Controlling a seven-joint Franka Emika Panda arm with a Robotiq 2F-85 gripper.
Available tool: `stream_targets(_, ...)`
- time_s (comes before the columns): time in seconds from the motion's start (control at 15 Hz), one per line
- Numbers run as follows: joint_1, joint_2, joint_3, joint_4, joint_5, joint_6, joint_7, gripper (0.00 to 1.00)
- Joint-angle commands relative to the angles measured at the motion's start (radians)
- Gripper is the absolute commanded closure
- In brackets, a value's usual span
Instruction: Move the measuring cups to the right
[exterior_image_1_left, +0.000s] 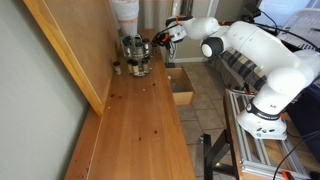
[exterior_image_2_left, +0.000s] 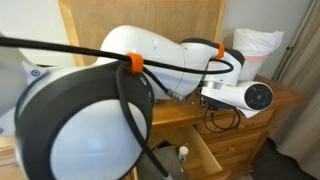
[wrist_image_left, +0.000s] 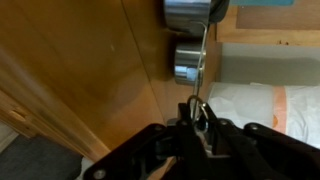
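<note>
The cups still hang from the ring end. My gripper should move down next toward the wooden counter beside the spice rack (exterior_image_1_left: 133, 50) to put the cups down.
In the wrist view my gripper (wrist_image_left: 197, 108) is shut on the ring end of thin silver handles. Two small round measuring cups (wrist_image_left: 188, 62) hang from these handles over the wooden counter (wrist_image_left: 90, 60). They look silvery from here and their colours do not show. A third cup is not visible. In an exterior view my gripper (exterior_image_1_left: 161, 39) is at the far end of the counter, right beside the spice rack (exterior_image_1_left: 133, 50). The cups are too small to pick out there. In the exterior view from behind the arm, the arm (exterior_image_2_left: 150, 70) hides the gripper and cups.
A white bag (exterior_image_1_left: 125, 12) stands behind the spice rack, past the end of the wooden back panel (exterior_image_1_left: 70, 45). A small dark item (exterior_image_1_left: 117, 68) lies by the spice rack. An open drawer (exterior_image_1_left: 183, 97) juts out below the counter edge. The bag also shows in the wrist view (wrist_image_left: 260, 110).
</note>
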Motion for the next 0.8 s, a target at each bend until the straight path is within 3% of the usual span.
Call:
stream_targets(0.0,-0.002,0.032,0.002,0.047,-0.012,-0.052,-0.010,0.96)
stream_targets(0.07,-0.032,0.047,0.074,0.081,-0.102,-0.043,0.012,0.96)
stream_targets(0.73,-0.107,0.089,0.207,0.179,-0.410,-0.244,0.016,0.96)
